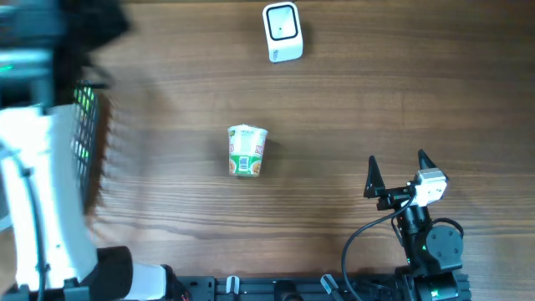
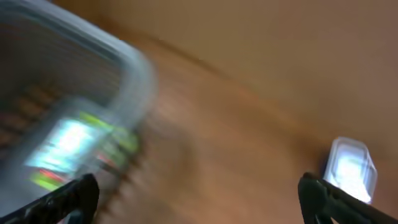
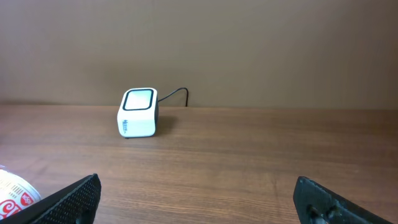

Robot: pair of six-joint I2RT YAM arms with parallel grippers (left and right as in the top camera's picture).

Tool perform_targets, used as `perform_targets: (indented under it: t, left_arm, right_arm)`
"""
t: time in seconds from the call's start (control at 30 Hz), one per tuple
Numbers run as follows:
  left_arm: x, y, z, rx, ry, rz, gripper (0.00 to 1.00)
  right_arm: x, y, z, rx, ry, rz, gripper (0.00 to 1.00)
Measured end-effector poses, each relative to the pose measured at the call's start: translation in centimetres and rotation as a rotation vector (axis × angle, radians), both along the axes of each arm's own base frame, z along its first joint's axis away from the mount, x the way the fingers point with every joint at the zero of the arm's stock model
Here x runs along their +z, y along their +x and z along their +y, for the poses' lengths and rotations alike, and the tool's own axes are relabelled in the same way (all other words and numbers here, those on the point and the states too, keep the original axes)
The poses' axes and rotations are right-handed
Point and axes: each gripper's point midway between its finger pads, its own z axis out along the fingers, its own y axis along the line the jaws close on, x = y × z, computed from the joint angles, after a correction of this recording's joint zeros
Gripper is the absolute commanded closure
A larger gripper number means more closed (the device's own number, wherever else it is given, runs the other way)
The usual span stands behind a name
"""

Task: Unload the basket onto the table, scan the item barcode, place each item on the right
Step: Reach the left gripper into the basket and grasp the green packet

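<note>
The green and white packaging (image 2: 73, 147) lies below my left gripper, to the left in its wrist view, so the gripper next moves over the basket and down onto it.
The item, a small cup (image 1: 246, 150) with a green and orange label, lies on its side mid-table; its rim shows at the lower left of the right wrist view (image 3: 11, 190). The white barcode scanner (image 1: 282, 32) stands at the far edge, also seen as scanner (image 3: 138, 112) and as a blurred white scanner (image 2: 351, 169). My right gripper (image 1: 397, 171) rests open and empty near the front right, well away from the cup. My left gripper (image 2: 198, 198) is open and empty near the plastic basket, its view smeared by motion.
A plastic basket (image 1: 90, 142) stands at the left edge, with blurred green and white packaging (image 2: 68, 144) inside it. The left arm (image 1: 38, 184) is a white blur over the basket. A cable (image 3: 177, 93) runs from the scanner's back.
</note>
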Motion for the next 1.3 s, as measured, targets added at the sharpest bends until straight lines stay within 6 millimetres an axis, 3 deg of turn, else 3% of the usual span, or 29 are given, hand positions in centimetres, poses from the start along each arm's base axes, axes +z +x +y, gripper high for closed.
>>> perform_targets:
  t: [0.03, 0.1, 0.2, 0.3, 0.33, 0.43, 0.6, 0.7, 0.9, 1.03, 1.07, 1.1, 1.13, 1.3]
  left_arm:
    - [0.9, -1.3, 4.9, 0.126, 0.012, -0.027, 0.0]
    - [0.5, -3.1, 10.0, 0.262, 0.014, -0.015, 0.0]
    - [-1.5, -5.2, 15.6, 0.405, 0.002, 0.045, 0.0]
    - [-5.7, -6.6, 20.7, 0.505, -0.038, 0.162, 0.0]
    - [-8.0, -6.5, 22.4, 0.514, -0.061, 0.218, 0.0]
    - [-14.4, -5.5, 24.9, 0.47, -0.114, 0.368, 0.0]
    - [-25.1, -1.9, 24.3, 0.21, -0.248, 0.551, 0.0]
    - [-29.1, -0.3, 23.6, 0.079, -0.292, 0.581, 0.0]
    - [-34.3, 0.8, 23.4, -0.003, -0.33, 0.625, 0.0]
    - [-35.6, 1.0, 22.7, -0.024, -0.344, 0.651, 0.04]
    - [-35.8, 0.9, 22.5, -0.026, -0.347, 0.656, 0.19]
    - [-35.9, 0.8, 22.4, -0.028, -0.351, 0.661, 0.61]
    - [-36.2, 0.5, 22.3, -0.032, -0.356, 0.674, 0.94]
    - [-35.9, 0.3, 22.4, -0.029, -0.348, 0.68, 0.96]
  right_arm:
    - [0.0, 0.0, 0.0, 0.0, 0.0, 0.0, 0.0]
    - [0.0, 0.0, 0.0, 0.0, 0.0, 0.0, 0.0]
    - [0.0, 0.0, 0.0, 0.0, 0.0, 0.0, 0.0]
    - [0.0, 0.0, 0.0, 0.0, 0.0, 0.0, 0.0]
    - [0.0, 0.0, 0.0, 0.0, 0.0, 0.0, 0.0]
    - [0.0, 0.0, 0.0, 0.0, 0.0, 0.0, 0.0]
    - [0.0, 0.0, 0.0, 0.0, 0.0, 0.0, 0.0]
    - [0.0, 0.0, 0.0, 0.0, 0.0, 0.0, 0.0]
    - [0.0, 0.0, 0.0, 0.0, 0.0, 0.0, 0.0]
    - [0.0, 0.0, 0.0, 0.0, 0.0, 0.0, 0.0]
    - [0.0, 0.0, 0.0, 0.0, 0.0, 0.0, 0.0]
    - [0.0, 0.0, 0.0, 0.0, 0.0, 0.0, 0.0]
    - [0.0, 0.0, 0.0, 0.0, 0.0, 0.0, 0.0]
    - [0.0, 0.0, 0.0, 0.0, 0.0, 0.0, 0.0]
